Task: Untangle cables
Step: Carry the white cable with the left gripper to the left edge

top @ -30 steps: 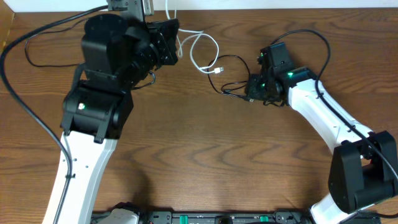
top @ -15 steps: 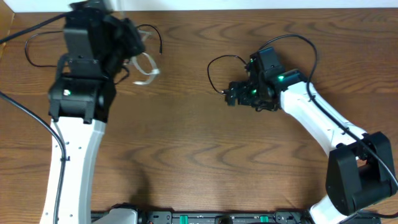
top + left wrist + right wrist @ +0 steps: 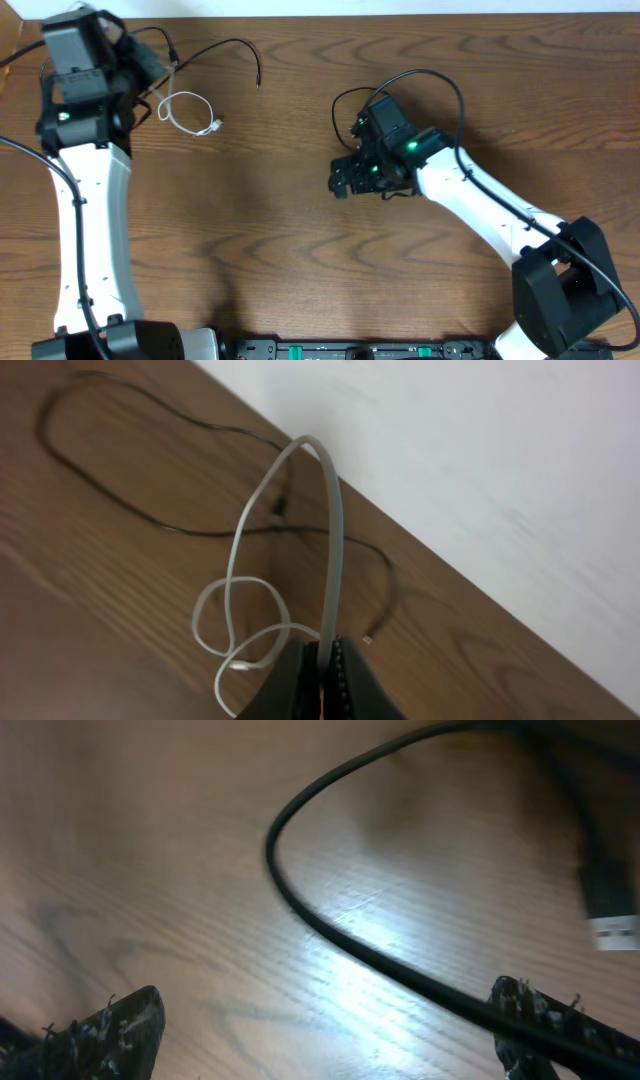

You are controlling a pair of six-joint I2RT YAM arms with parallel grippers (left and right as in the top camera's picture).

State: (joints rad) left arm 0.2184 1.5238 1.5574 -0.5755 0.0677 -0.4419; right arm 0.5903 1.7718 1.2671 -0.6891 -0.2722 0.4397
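Observation:
I should lower my left gripper over bare tabletop, to its left in the overhead view, and release the white cable (image 3: 187, 111) clear of the black one.
My left gripper (image 3: 148, 72) is at the far left and is shut on the white cable (image 3: 187, 111), which hangs in loops down to the table; the left wrist view shows the white cable (image 3: 335, 550) pinched between my closed jaws (image 3: 325, 660). A thin black cable (image 3: 215, 45) arcs across the table just beyond it and also shows in the left wrist view (image 3: 150, 520). My right gripper (image 3: 345, 182) is open low over the table centre. Another black cable (image 3: 330, 935) curves under it past the right fingertip (image 3: 535, 1015), its plug (image 3: 610, 915) lying at the right.
Thick black robot cords (image 3: 20, 160) run along the left edge. The table's back edge meets a white wall (image 3: 500, 460) close behind my left gripper. The right arm (image 3: 480, 205) stretches diagonally from the front right.
My left arm has swung to the far left and carried the white cable away from the middle. My right gripper has moved left and slightly toward my base over the table.

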